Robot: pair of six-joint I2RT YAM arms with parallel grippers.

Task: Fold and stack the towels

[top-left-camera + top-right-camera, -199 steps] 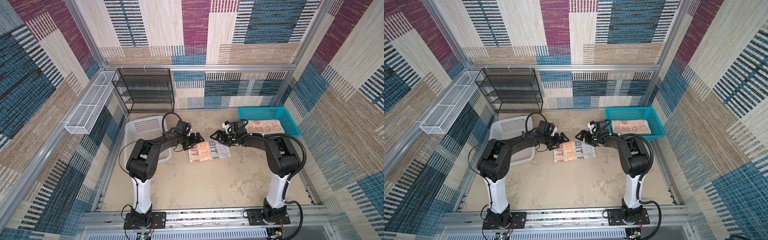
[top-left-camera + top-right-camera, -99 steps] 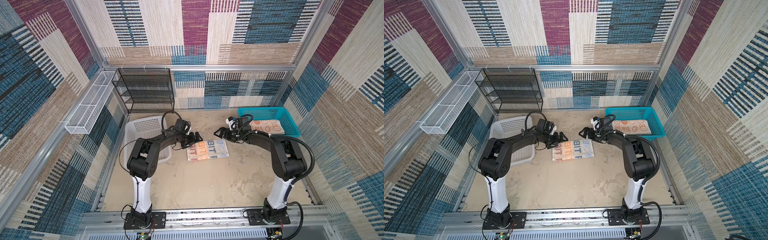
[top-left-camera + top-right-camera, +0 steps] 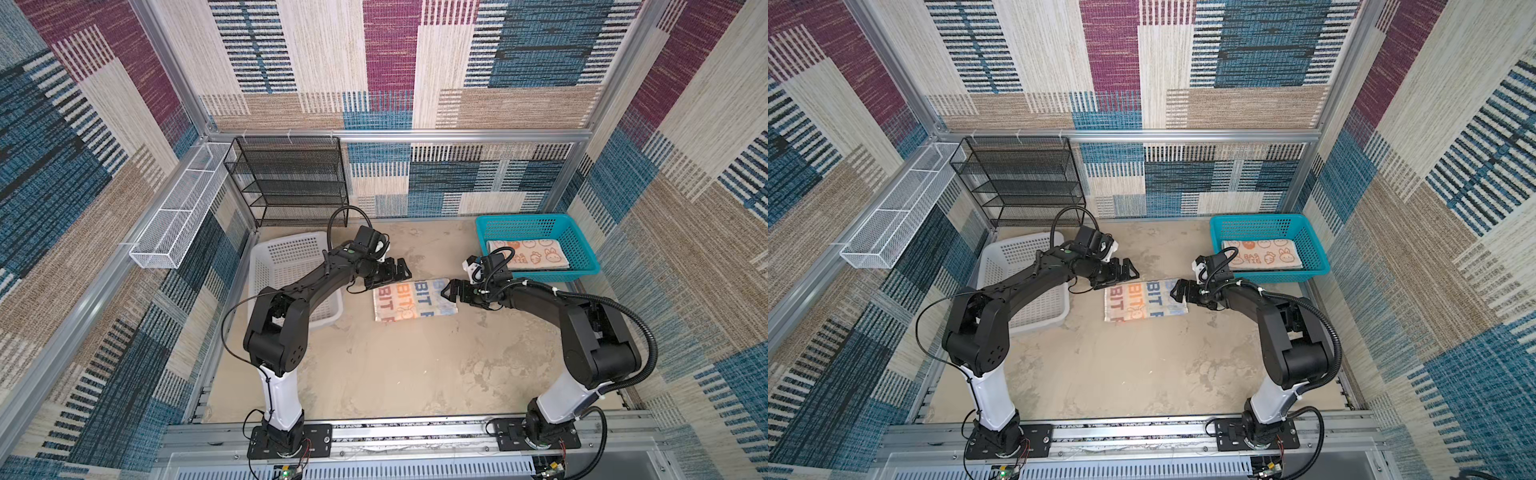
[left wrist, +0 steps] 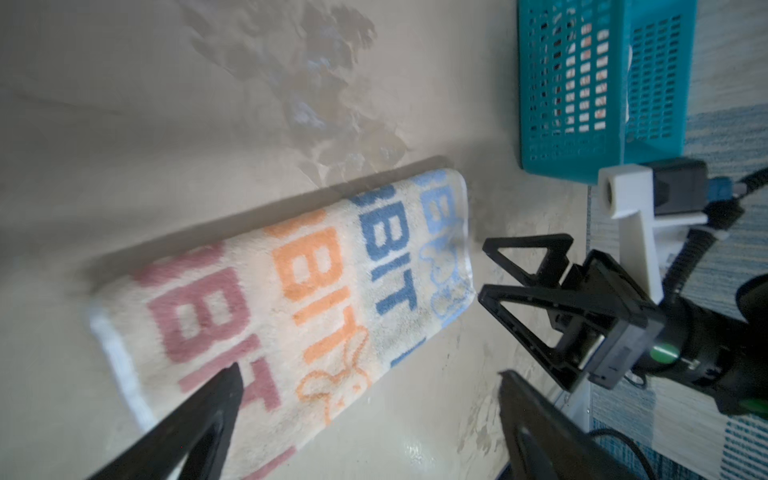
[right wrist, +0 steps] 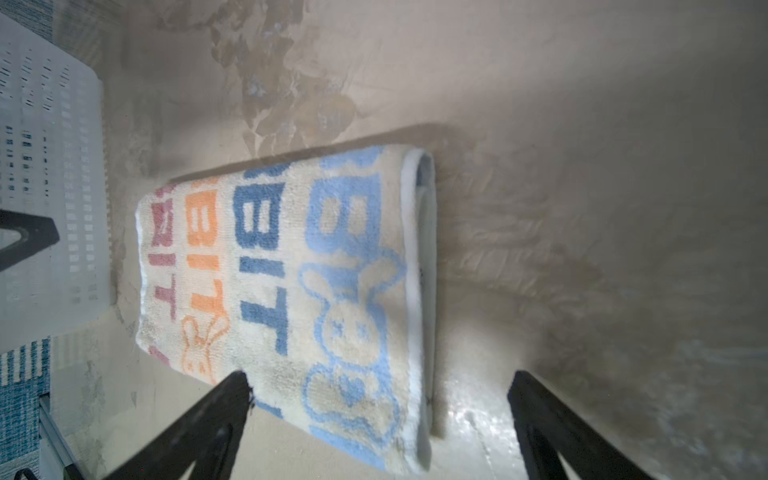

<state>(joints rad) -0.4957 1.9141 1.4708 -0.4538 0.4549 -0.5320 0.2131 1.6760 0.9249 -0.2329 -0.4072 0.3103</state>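
My right gripper next lowers and shifts further over the towel's light-blue rabbit end (image 3: 441,299) (image 5: 352,376) to close on it, since this end lies flat below the gripper's open, empty fingers.
A folded towel with large "BIT" lettering (image 3: 413,300) (image 3: 1144,301) lies flat on the table between the arms. My left gripper (image 3: 400,272) (image 3: 1127,272) hovers open at the towel's far left corner. In the left wrist view the left gripper (image 4: 370,372) holds nothing and the towel (image 4: 291,299) lies below it. My right gripper (image 3: 448,291) (image 3: 1177,293) is open at the towel's right edge. In the right wrist view the right gripper (image 5: 379,376) straddles the towel's (image 5: 291,270) hemmed end. Another towel with orange rabbits (image 3: 528,254) (image 3: 1260,254) lies folded in the teal basket (image 3: 582,249).
A white basket (image 3: 291,266) stands left of the towel, under the left arm. A black wire rack (image 3: 291,178) is at the back left. A white wire tray (image 3: 178,220) hangs on the left wall. The teal basket (image 3: 1312,249) sits at the back right.
My right gripper has moved from near the towel's far right corner toward the front, to the towel's right edge. The left gripper has risen. Both stayed open.
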